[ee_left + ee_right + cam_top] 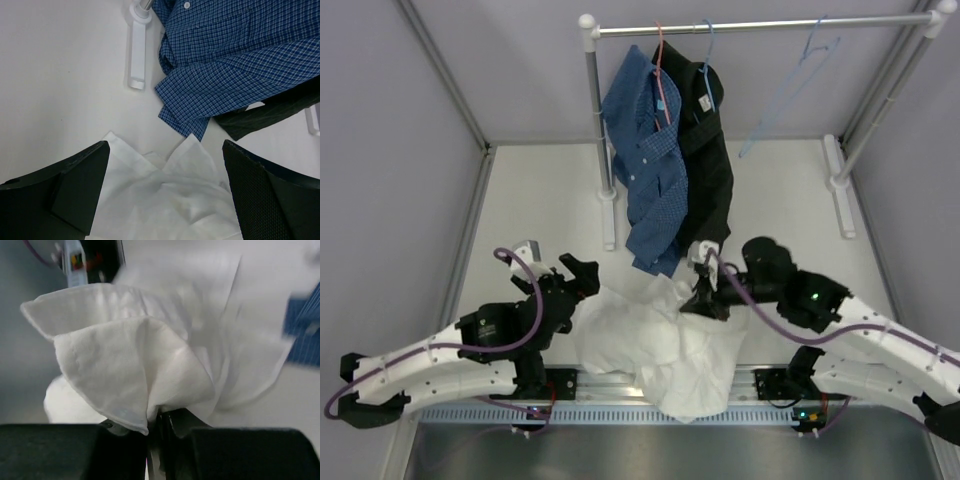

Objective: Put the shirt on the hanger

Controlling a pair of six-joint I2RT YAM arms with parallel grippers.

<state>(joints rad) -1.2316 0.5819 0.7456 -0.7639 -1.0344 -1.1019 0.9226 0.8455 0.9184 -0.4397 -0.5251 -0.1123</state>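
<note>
My left gripper next swings and turns across and down onto the shirt's middle fold, below it and to its right in the top view.
The white shirt [665, 345] lies crumpled on the table between the two arms, part of it draped over the near edge. My right gripper [704, 296] is shut on a fold of the shirt [130, 365] and lifts that fold. My left gripper [578, 281] is open and empty just above the shirt's left side. The light-blue wire hanger [798, 80] hangs bare on the rail at the back right, far from both grippers.
A white rail [750, 24] on two posts spans the back. A blue checked shirt [645, 150] on a pink hanger and a black shirt [705, 160] on a blue hanger hang from it, reaching down to the table near the white shirt. The rail's foot [136, 55] lies ahead of the left gripper.
</note>
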